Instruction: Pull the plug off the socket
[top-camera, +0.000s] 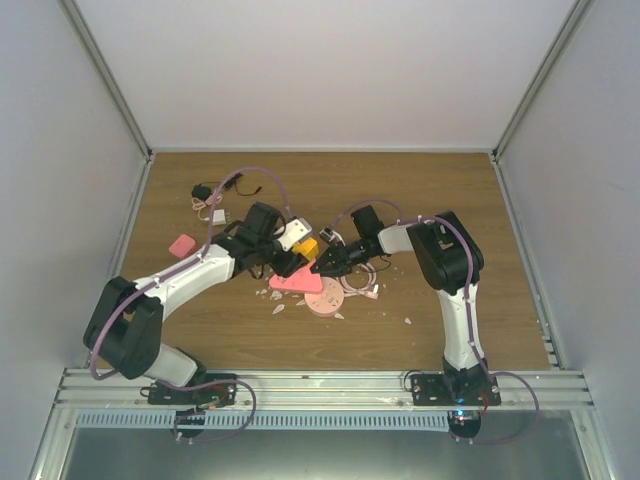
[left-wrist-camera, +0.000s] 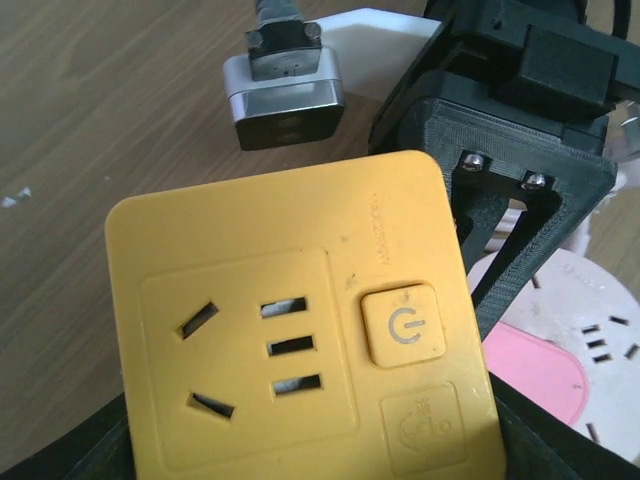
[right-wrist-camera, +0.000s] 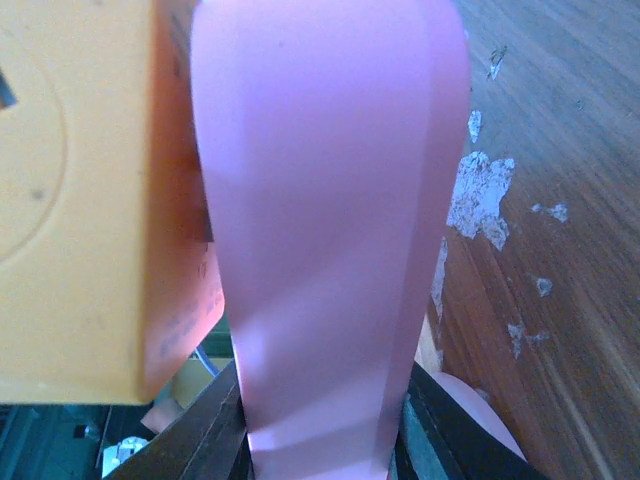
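Observation:
My left gripper pulls off the socket next, then moves down onto clear wood by the black cables, outward and to the left in the top view.
The socket (top-camera: 297, 283), a flat pink triangle, is held lying flat, broad face up, between the jaws of my right gripper (top-camera: 322, 267). It fills the right wrist view as a pink slab (right-wrist-camera: 330, 200), with that gripper (right-wrist-camera: 320, 440) shut on its two faces. The plug, a yellow cube (top-camera: 306, 246) with slots and a power button, is over the socket's top face (right-wrist-camera: 80, 200); its prongs are hidden. My left gripper (top-camera: 288, 256) is shut on the yellow cube (left-wrist-camera: 290, 330), with dark fingers (left-wrist-camera: 90, 450) at its lower corners.
A round pale pink disc (top-camera: 326, 300) with socket holes lies just below both grippers. My right gripper's wrist camera, with its cable (left-wrist-camera: 285, 95), is behind the cube. A small pink block (top-camera: 182, 244) and black cables (top-camera: 205, 192) lie at the back left. White flecks (top-camera: 408, 321) dot the wood.

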